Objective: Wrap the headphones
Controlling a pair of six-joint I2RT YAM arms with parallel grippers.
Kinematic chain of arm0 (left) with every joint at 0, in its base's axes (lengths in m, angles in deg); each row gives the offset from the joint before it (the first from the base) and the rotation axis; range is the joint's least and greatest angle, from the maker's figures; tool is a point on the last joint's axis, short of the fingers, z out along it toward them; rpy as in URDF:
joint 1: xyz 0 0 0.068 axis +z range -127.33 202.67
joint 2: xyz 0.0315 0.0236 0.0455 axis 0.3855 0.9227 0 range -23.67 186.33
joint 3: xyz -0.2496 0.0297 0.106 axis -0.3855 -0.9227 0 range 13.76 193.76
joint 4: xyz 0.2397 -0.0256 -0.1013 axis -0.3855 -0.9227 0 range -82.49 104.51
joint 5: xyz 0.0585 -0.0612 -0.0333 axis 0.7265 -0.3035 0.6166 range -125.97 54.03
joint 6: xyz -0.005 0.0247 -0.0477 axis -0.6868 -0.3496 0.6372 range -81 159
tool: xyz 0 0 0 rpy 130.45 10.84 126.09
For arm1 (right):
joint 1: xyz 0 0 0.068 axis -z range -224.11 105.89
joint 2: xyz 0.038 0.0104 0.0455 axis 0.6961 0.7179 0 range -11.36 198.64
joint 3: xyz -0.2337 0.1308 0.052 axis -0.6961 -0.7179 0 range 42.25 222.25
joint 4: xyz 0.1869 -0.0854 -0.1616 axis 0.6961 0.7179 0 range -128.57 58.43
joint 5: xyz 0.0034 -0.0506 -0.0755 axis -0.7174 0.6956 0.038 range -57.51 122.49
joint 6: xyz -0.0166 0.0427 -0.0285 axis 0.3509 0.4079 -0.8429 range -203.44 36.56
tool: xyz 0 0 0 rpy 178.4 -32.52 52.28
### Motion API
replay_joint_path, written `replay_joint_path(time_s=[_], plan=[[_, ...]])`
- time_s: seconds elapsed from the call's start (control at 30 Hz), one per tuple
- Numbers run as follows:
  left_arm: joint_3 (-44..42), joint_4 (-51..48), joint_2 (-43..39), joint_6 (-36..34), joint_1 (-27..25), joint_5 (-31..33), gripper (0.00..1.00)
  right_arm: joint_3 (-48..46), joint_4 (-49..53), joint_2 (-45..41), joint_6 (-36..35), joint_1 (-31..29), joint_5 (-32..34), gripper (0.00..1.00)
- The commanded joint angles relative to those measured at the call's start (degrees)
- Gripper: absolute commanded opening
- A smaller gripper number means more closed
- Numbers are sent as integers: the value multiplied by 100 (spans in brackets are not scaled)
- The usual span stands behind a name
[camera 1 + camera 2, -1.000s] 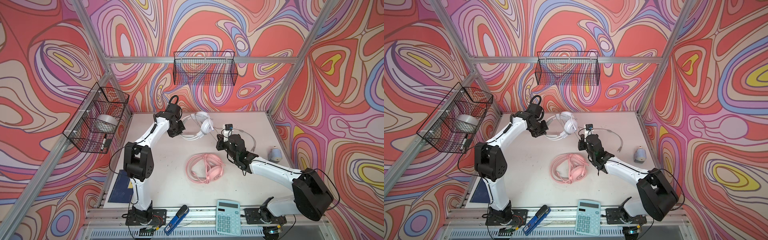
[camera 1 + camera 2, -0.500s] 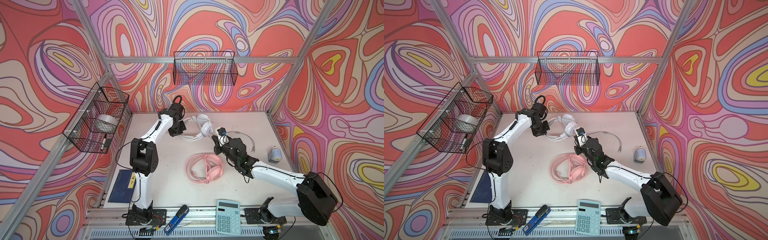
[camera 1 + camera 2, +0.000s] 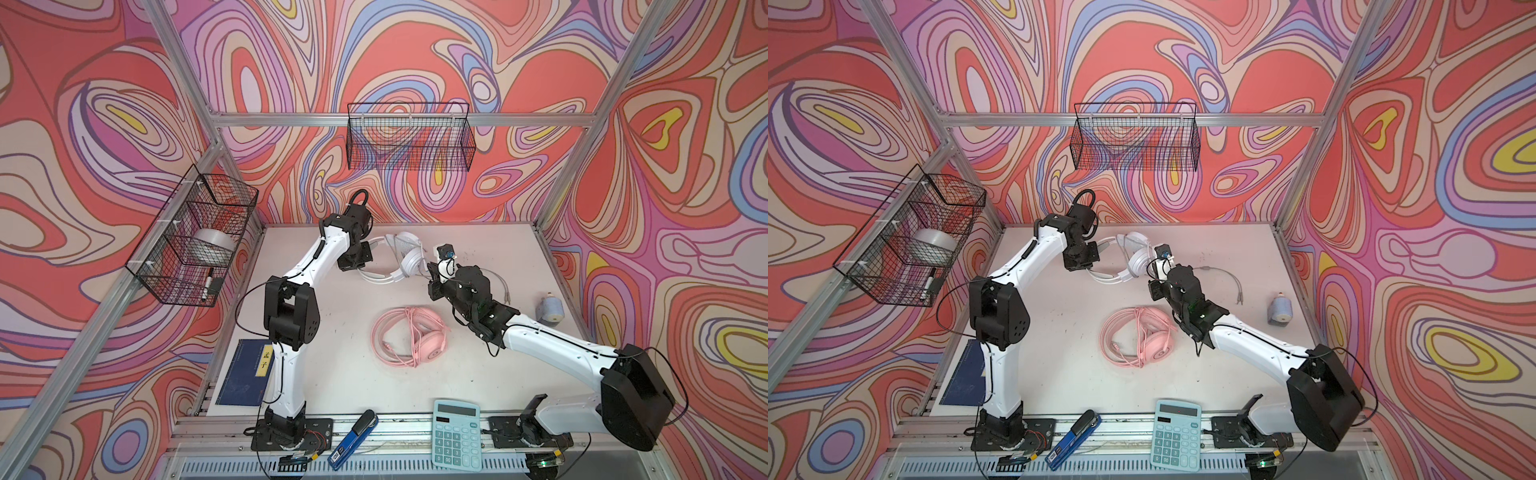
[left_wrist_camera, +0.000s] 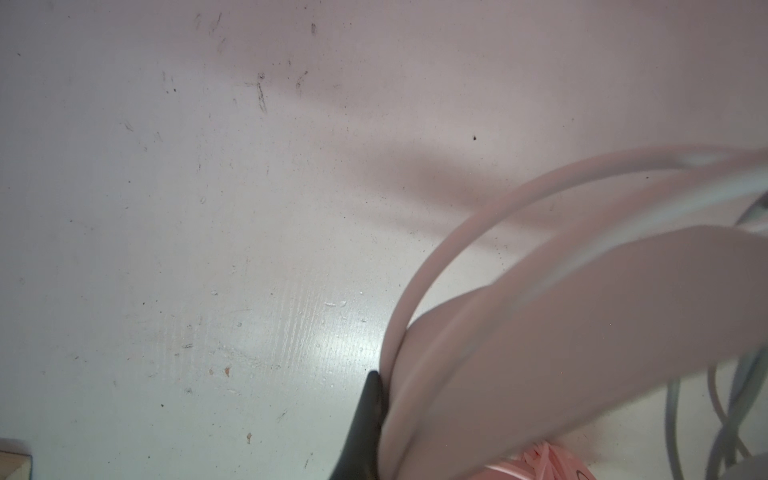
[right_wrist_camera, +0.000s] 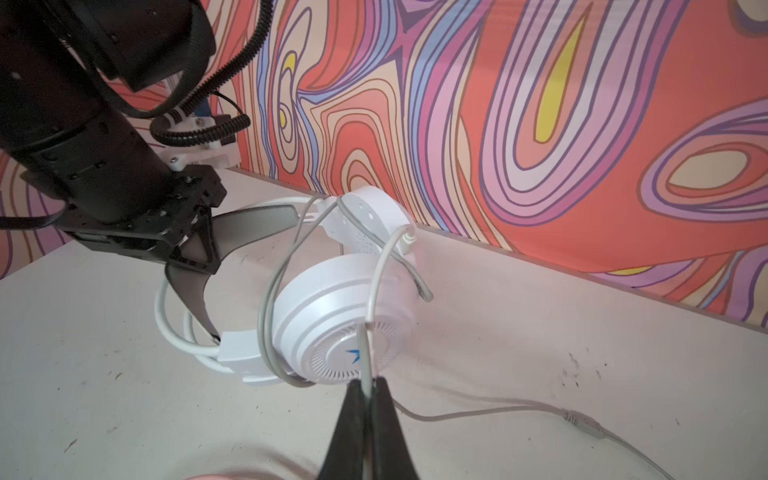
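The loop of the grey cord (image 5: 478, 411) already crosses the headphones, so next my right gripper should move away from the near earcup and let go of the cord over the open tabletop beside it.
The white headphones (image 3: 409, 258) (image 3: 1139, 257) (image 5: 332, 316) sit near the back wall with their grey cord (image 5: 478, 411) looped over an earcup. My left gripper (image 3: 360, 266) (image 3: 1088, 266) (image 4: 397, 399) (image 5: 195, 249) is shut on their headband; in the left wrist view only one black finger (image 4: 365, 419) shows against the band. My right gripper (image 3: 432, 272) (image 3: 1152, 279) (image 5: 365, 388) is shut on the grey cord just in front of the near earcup. The cord's loose end (image 3: 496, 279) trails right across the table. The pink headphones (image 3: 409, 332) (image 3: 1142, 337) lie mid-table in a coil of pink cord.
A wire basket (image 3: 409, 137) hangs on the back wall and another (image 3: 193, 237) with a tape roll on the left wall. A small blue-grey spool (image 3: 549, 309) stands at the right. A calculator (image 3: 455, 434), blue stapler (image 3: 352, 432) and dark book (image 3: 247, 372) lie along the front.
My right gripper has carried the grey cord left toward the white earcup. The left arm's elbow has swung right while its gripper stayed on the headband.
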Motion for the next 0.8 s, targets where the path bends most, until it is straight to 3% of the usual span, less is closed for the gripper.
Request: replay_joint_path(time_s=[0.0,0.23,0.33,0.53,0.77], plan=[[11,-7,-81,52,39,450,0,273,13,-51,478,-46,534,1],[-164,231,-197,118,40,273,0,248,263,-164,1078,-46,716,2],[-139,204,-179,74,40,322,0,224,371,-264,1450,-45,909,8],[-173,216,-179,9,27,298,0,5,-100,-384,1618,-30,649,18],[-271,371,-321,-107,34,135,0,31,268,-344,2247,479,83,20]])
